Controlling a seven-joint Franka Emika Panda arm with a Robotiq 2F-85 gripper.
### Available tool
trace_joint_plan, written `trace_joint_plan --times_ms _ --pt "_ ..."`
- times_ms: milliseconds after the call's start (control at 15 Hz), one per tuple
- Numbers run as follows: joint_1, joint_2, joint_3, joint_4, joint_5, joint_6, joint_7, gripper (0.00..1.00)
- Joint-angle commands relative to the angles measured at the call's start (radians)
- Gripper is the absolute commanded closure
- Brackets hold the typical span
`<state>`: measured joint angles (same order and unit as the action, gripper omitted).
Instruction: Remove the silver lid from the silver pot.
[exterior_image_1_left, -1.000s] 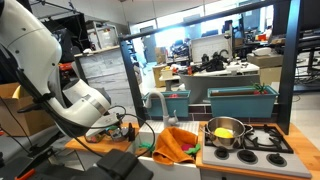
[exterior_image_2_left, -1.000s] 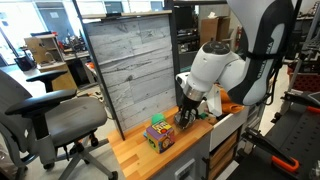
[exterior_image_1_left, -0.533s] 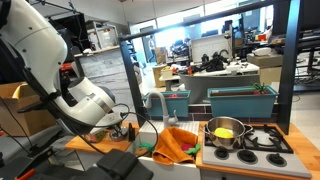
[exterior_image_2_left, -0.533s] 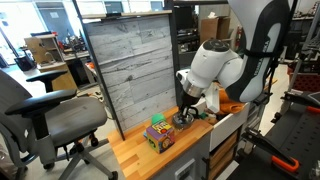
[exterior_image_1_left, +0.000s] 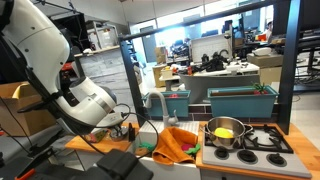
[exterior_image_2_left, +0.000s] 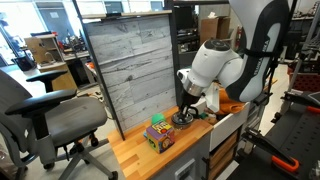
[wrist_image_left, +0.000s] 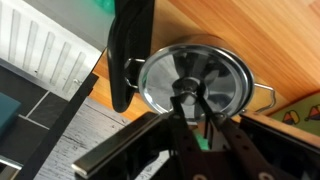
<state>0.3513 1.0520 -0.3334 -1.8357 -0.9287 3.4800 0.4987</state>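
The silver lid still covers the silver pot. So next my gripper will lift up from the pot, move over toward the colourful toy block (exterior_image_2_left: 158, 137) and then let go of the knob.
The silver pot (wrist_image_left: 262, 97) stands on the wooden counter (wrist_image_left: 265, 35), and the silver lid (wrist_image_left: 200, 70) rests on it. In the wrist view my gripper (wrist_image_left: 190, 97) reaches the middle of the lid, and its two dark fingers (wrist_image_left: 180, 110) are shut on the lid's small knob. In an exterior view the gripper (exterior_image_2_left: 186, 112) points down onto the small pot (exterior_image_2_left: 183, 121) at the counter's far end. The arm hides only part of the pot's top there.
A colourful toy block (exterior_image_2_left: 158, 135) sits on the counter beside the pot, in front of a grey wooden panel (exterior_image_2_left: 130, 65). A black object (wrist_image_left: 128, 40) lies against the pot's left side. A second pot (exterior_image_1_left: 225, 132) stands on a toy stove, with an orange cloth (exterior_image_1_left: 175, 143) near it.
The fingers have come together on the lid's knob. The arm has barely moved, and the lid still rests on the pot.
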Motion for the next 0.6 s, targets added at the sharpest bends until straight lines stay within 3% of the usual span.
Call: trace_joint_plan --times_ms 0,533 --pt "0.051 -0.022 -0.062 -0.053 0.020 0.092 -0.017 0.95" --pt "0.328 -0.043 -0.318 -0.223 0.178 0.206 -0.026 0.95"
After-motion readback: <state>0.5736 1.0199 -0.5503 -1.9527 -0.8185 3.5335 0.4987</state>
